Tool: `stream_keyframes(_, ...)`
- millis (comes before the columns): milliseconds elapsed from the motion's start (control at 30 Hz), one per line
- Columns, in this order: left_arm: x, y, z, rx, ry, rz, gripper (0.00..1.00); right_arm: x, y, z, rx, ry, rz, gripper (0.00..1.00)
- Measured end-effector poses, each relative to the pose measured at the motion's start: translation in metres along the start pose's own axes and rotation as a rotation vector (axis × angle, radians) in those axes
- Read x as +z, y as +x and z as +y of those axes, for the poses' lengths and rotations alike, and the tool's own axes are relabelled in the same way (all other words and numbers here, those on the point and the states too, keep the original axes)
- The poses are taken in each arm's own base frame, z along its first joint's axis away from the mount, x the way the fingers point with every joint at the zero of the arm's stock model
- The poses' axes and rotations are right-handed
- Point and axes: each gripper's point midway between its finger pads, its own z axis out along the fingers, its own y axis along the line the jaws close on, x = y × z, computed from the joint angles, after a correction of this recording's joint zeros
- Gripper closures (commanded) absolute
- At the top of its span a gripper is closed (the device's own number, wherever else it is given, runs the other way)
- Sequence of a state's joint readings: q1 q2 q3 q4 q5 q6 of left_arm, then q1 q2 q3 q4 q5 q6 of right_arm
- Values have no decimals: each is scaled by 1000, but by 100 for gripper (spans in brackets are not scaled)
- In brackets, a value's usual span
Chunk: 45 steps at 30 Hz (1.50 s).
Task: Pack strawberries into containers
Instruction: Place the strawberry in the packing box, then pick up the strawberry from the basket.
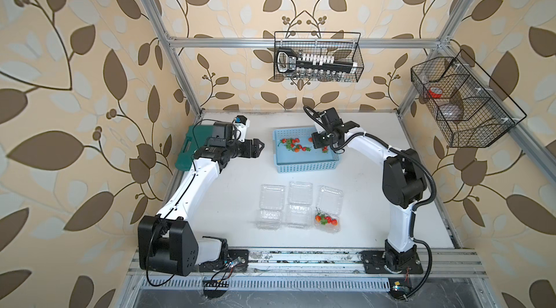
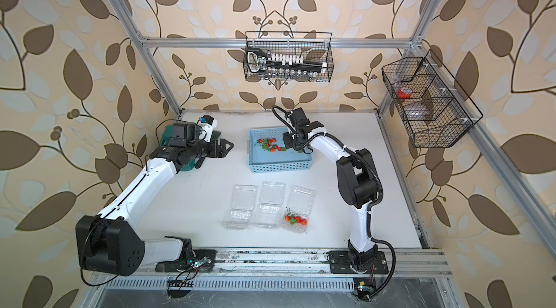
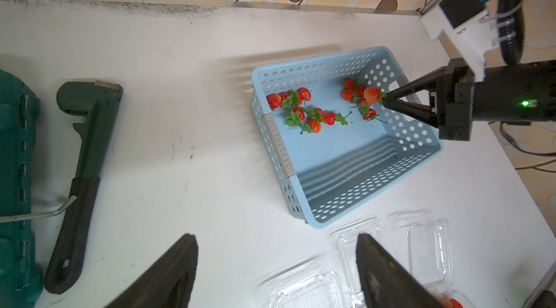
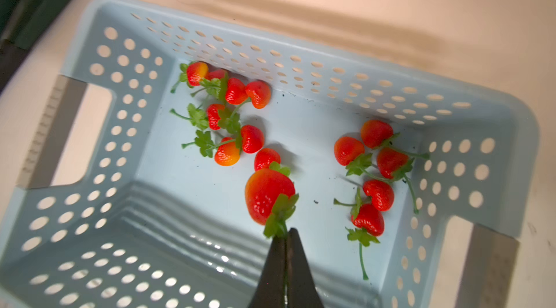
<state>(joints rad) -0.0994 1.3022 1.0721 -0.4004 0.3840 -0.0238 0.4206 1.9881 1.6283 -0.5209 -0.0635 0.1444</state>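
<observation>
I will lift my right gripper from the basket next, move it back and lower it over the container with strawberries to release the green cap, because the near side of that container is empty.
Several strawberries (image 4: 237,93) lie in two loose groups on the floor of a light blue perforated basket (image 1: 307,167). My right gripper (image 4: 285,231) reaches into the basket and is shut on the green cap and stem of one strawberry (image 4: 264,195), which hangs just above the floor. The left wrist view shows that held strawberry (image 3: 372,94) at the right gripper (image 3: 385,102). Three clear containers (image 1: 270,219) (image 1: 298,215) (image 1: 332,226) lie open nearer the front; the right one holds a few strawberries (image 1: 325,219). My left gripper (image 1: 259,144) hovers open and empty, left of the basket.
A dark green tool case (image 1: 183,153) and a dark wrench (image 3: 81,171) lie at the table's left, under my left arm. Two black wire baskets hang on the walls, one at the back (image 1: 317,57) and one at the right (image 1: 463,102).
</observation>
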Motion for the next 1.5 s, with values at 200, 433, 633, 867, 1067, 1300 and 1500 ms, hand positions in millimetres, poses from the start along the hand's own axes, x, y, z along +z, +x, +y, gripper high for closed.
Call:
stream_keyframes(200, 0, 0, 0, 0, 0, 0, 16, -41, 20, 15, -14, -53, -11, 100)
stream_keyframes(433, 0, 0, 0, 0, 0, 0, 16, -107, 101, 64, -89, -150, 39, 100)
stream_keyframes(633, 0, 0, 0, 0, 0, 0, 16, -129, 184, 75, -75, -175, 185, 100)
stream_keyframes(867, 0, 0, 0, 0, 0, 0, 16, -133, 261, 83, -57, -180, 350, 100)
stream_keyframes(1067, 0, 0, 0, 0, 0, 0, 16, -134, 294, 96, -82, -187, 432, 97)
stream_keyframes(1300, 0, 0, 0, 0, 0, 0, 16, -132, 307, 96, -77, -175, 468, 66)
stream_keyframes(1500, 0, 0, 0, 0, 0, 0, 16, -133, 305, 89, -79, -131, 471, 61)
